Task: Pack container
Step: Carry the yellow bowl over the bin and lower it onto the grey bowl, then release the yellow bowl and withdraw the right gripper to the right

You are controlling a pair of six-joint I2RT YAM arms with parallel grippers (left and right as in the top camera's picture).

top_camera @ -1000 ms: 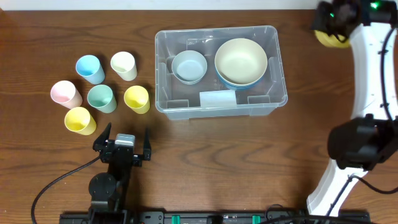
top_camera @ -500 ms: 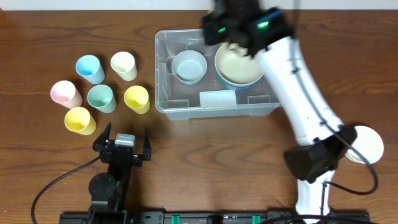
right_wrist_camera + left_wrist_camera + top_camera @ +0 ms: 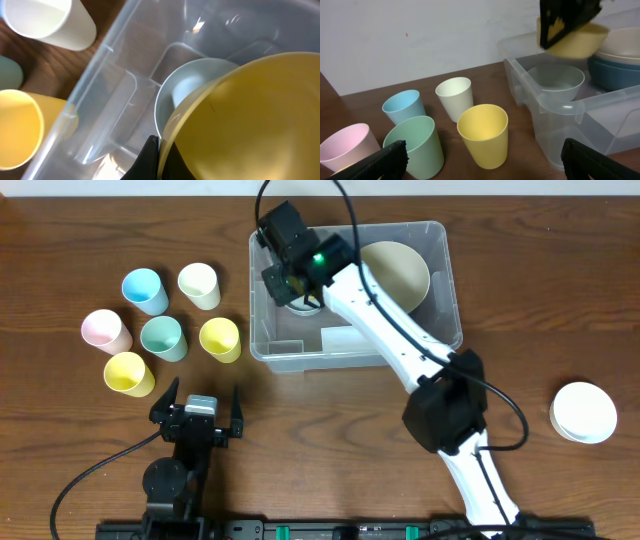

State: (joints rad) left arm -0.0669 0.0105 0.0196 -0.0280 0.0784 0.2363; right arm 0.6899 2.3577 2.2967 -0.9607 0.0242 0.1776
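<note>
My right gripper will next lower the yellow bowl until it nests in the pale blue bowl, then let go of the yellow bowl's rim.
The clear plastic container stands at the back middle of the table. It holds a small pale blue bowl on the left and a cream bowl stacked in a dark blue bowl on the right. My right gripper is shut on the rim of a yellow bowl and holds it just above the pale blue bowl; the yellow bowl also shows in the left wrist view. My left gripper is open and empty near the front left.
Several cups stand left of the container: blue, cream, pink, green and two yellow. A white stack of dishes sits at the far right.
My right arm swung from the back right corner across to above the container's left half, carrying the yellow bowl. The white stack at the right came into view. The left arm has not moved.
</note>
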